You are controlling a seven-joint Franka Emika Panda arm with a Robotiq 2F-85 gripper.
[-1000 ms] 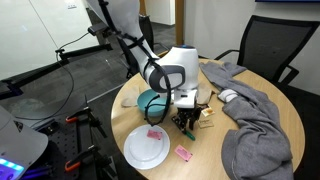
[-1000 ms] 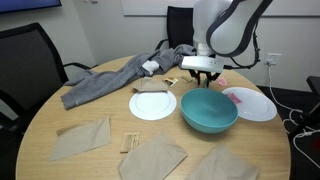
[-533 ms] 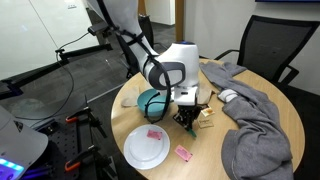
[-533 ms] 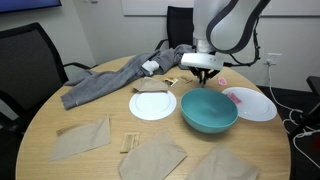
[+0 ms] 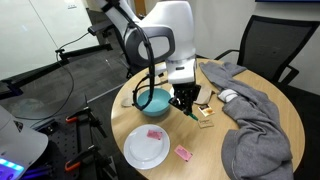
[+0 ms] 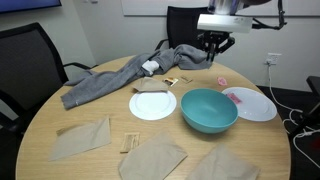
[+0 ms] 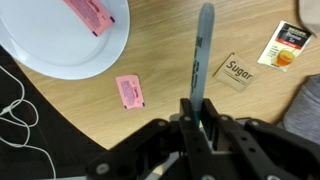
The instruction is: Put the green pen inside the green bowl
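The gripper goes sideways to the teal-green bowl next and lowers over its open middle to release the green pen. The pen still hangs over bare wood.
My gripper point(image 7: 200, 112) is shut on the green pen point(image 7: 204, 50), which sticks straight out from the jaws above the wooden table. In both exterior views the gripper point(image 5: 185, 100) point(image 6: 215, 42) hangs well above the table. The teal-green bowl point(image 5: 148, 101) point(image 6: 206, 118) stands empty on the table, beside and below the gripper. The bowl is out of the wrist view.
A white plate point(image 7: 45, 40) holds a pink packet point(image 7: 90, 14); another pink packet point(image 7: 130, 92) and a sugar packet point(image 7: 237, 72) lie on the wood. Two white plates point(image 6: 153, 105) point(image 6: 252, 104) flank the bowl. There are also a grey cloth point(image 6: 110, 80) and brown napkins point(image 6: 80, 138).
The gripper has risen from the table surface to well above it, with the green pen held in its jaws. The bowl and plates have not moved.
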